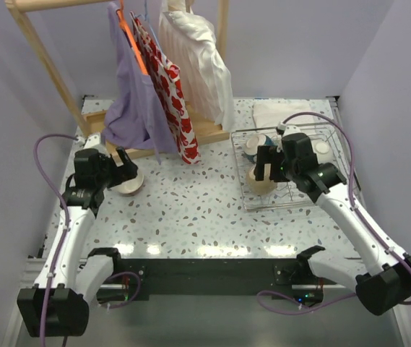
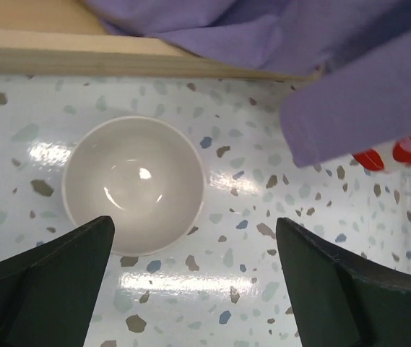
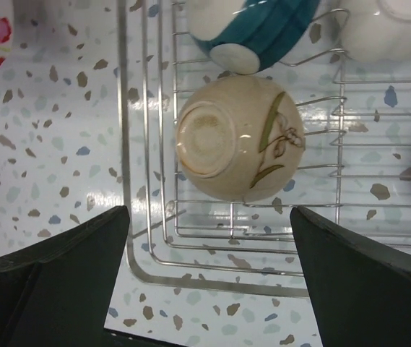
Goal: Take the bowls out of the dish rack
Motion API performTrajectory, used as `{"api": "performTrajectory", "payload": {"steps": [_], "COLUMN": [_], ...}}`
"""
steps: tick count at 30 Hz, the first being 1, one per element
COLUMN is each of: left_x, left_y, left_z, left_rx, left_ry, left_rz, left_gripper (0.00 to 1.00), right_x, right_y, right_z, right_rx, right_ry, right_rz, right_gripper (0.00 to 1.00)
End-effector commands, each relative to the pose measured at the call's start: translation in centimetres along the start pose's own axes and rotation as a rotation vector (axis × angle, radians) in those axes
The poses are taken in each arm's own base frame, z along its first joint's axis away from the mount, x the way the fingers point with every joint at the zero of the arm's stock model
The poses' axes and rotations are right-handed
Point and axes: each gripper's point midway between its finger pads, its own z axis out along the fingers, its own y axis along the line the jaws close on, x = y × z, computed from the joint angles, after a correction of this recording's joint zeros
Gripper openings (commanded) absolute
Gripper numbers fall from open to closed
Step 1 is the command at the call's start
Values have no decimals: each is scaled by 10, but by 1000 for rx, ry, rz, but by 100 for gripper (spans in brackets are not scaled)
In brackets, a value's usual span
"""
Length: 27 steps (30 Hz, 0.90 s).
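The beige bowl lies tipped in the rack below my right gripper's fingers, so the gripper lowers and tilts over the bowl's painted side next.
A red bowl with a cream inside (image 2: 134, 184) stands upright on the speckled table, empty. My left gripper (image 2: 194, 225) is open just above it, touching nothing; the bowl lies beside the left finger, off the gap's middle. The dish rack (image 1: 303, 189) sits at the right. In it a beige bowl (image 3: 238, 137) with a painted leaf lies tipped, foot toward me. A teal-blue bowl (image 3: 263, 29) and a white bowl (image 3: 393, 29) stand behind it. My right gripper (image 3: 209, 213) hangs open over the rack, above the beige bowl.
A wooden clothes rack (image 1: 205, 134) with a purple garment (image 1: 136, 108), a red floral one (image 1: 172, 94) and a white one (image 1: 198, 61) stands at the back. Its purple cloth (image 2: 349, 101) hangs close above the left gripper. A folded white cloth (image 1: 281, 112) lies behind the rack.
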Motion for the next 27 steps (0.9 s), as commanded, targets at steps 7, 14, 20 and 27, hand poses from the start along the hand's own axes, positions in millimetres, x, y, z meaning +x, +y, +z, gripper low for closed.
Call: {"api": "performTrajectory", "payload": {"steps": [7, 14, 20, 27], "left_x": [12, 9, 6, 7], "left_y": [-70, -69, -68, -68], "left_z": [-37, -42, -41, -40], "left_rx": [362, 365, 353, 351], "left_ry": [-166, -233, -244, -244], "left_rz": [286, 296, 296, 298], "left_gripper": [100, 100, 100, 100], "right_x": [-3, 6, 18, 34], "right_y": [-22, -30, -41, -45], "right_z": [25, 50, 60, 75], "right_rx": [-84, -158, -98, -89], "right_ry": [41, 82, 82, 68], "right_rz": [317, 490, 546, 619], "right_gripper": [99, 99, 99, 99]}}
